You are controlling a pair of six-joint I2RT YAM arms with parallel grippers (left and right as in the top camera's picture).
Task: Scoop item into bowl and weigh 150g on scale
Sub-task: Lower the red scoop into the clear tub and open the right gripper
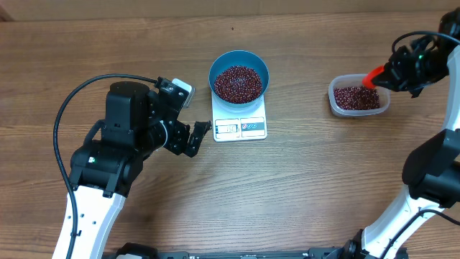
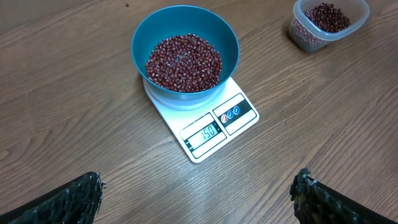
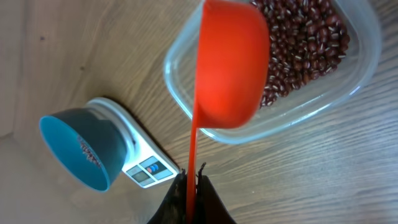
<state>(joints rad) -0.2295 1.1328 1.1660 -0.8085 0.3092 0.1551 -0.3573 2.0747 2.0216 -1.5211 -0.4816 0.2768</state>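
I need to bring my right gripper down toward the beans in the clear tub [image 1: 358, 97] next and let go of the scoop's thin handle, because the scale [image 1: 240, 119] already shows the amount asked for.
The blue bowl [image 1: 239, 57] stands on the white scale [image 1: 240, 119] and holds a heap of red-brown beans [image 1: 238, 83]. In the left wrist view the scale [image 2: 217, 127] reads 150 under the bowl [image 2: 230, 50]. My left gripper [image 1: 198, 137] is open and empty, high over the table just left of the scale, with its fingers far apart [image 2: 199, 193]. My right gripper [image 3: 193, 177] is shut on the thin handle of a red scoop [image 3: 230, 68]. The scoop [image 1: 373, 76] hangs over a clear tub [image 1: 358, 97] of more beans [image 3: 305, 37]. Its inside is hidden.
A black cable [image 1: 72, 108] loops around the left arm's base at the left. The right arm's white and black links [image 1: 431, 180] rise along the right edge. The clear tub sits well to the right of the scale, with bare wood between them.
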